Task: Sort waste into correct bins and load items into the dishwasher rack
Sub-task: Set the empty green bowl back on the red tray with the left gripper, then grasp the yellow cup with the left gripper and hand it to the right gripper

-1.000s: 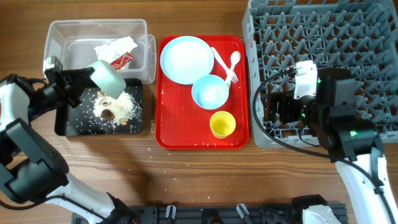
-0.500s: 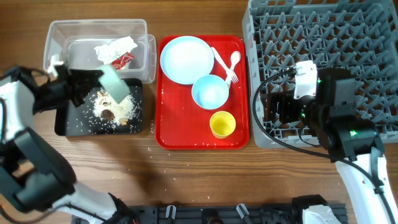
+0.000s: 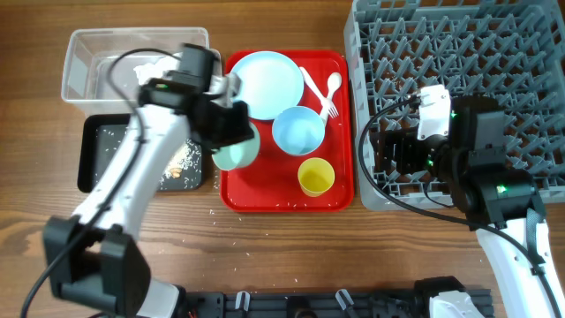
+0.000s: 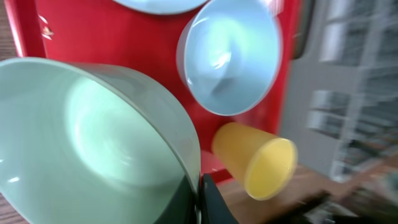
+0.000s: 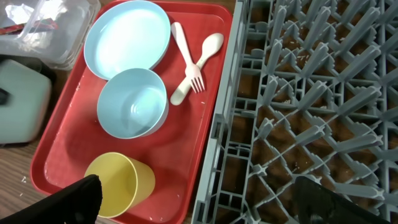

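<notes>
I will next move my left gripper down toward the yellow cup and let go of the teal bowl on the tray's near corner, which is empty and below the gripper.
My left gripper is shut on the rim of a teal bowl and holds it over the left edge of the red tray. In the left wrist view the fingers pinch the teal bowl's rim. On the tray lie a pale blue plate, a pale blue bowl, a yellow cup and a white fork and spoon. Food scraps lie in the black tray. The wrapper lies in the clear tub, partly hidden by the arm. My right gripper is open over the grey rack's front left corner.
The rack fills the right side, close against the red tray. The tub and the black tray stand left of the red tray. Crumbs lie scattered on the wood in front of the trays.
My left arm has swung right from over the black tray, carrying the teal bowl to the red tray's left edge. The right arm has not moved.
</notes>
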### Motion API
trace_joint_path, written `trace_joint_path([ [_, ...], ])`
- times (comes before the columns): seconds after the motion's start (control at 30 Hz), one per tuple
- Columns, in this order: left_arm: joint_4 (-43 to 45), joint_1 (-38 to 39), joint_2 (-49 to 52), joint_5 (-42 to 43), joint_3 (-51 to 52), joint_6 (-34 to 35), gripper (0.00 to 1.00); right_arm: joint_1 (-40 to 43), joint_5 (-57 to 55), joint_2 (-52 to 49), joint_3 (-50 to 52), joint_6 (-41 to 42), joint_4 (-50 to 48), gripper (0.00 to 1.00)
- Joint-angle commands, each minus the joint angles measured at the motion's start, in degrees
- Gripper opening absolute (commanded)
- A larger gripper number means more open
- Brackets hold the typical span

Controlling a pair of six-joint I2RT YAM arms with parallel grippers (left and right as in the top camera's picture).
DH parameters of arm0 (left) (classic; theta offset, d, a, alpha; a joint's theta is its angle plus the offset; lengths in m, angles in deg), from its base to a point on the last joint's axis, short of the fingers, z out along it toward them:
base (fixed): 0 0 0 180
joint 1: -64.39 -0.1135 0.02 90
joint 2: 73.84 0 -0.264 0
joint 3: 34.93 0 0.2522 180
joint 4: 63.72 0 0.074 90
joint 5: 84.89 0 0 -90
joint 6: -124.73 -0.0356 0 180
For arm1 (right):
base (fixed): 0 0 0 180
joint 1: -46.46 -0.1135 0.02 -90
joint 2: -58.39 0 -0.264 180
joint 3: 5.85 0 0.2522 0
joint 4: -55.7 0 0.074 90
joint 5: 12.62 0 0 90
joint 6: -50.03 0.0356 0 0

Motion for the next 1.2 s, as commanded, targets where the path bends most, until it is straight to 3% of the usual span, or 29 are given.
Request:
trace_joint_path([
  [0.0,0.92,6.73,4.28,-12.59,0.11,4.0,0.04,-0.09,0.96,-0.11,-1.31,0.44,-0.09,1.0],
  [0.23,3.04,12.63,8.79,-12.57,0.11,4.0,0.04,-0.09,0.94,-0.11,-1.31,0.39,0.22,1.0],
  [0.3,3.21,13.68,8.83,-12.59,0.11,3.96,0.2,-0.09,0.96,-0.11,-1.31,0.39,0.22,1.0],
  [0.37,2.27,13.66,8.66,-12.55,-0.31,3.91,0.42,-0.09,0.96,-0.11,-1.31,0.39,0.22,1.0],
  [0.4,1.55,13.31,8.59,-12.55,-1.03,3.8,0.46,-0.09,0.96,-0.11,-1.33,0.39,0.24,1.0],
  [0.57,-1.97,12.37,7.43,-8.28,-10.1,-5.33,0.48,-0.09,0.96,-0.11,-1.31,0.33,0.22,1.0],
  [0.77,-0.28,16.72,9.22,-6.54,-10.29,-17.33,0.53,-0.09,0.94,-0.11,-1.31,0.33,0.22,1.0],
  [1.17,-1.31,20.06,17.33,-9.4,-8.5,-18.64,0.43,-0.09,0.94,-0.11,-1.33,0.31,0.24,1.0],
])
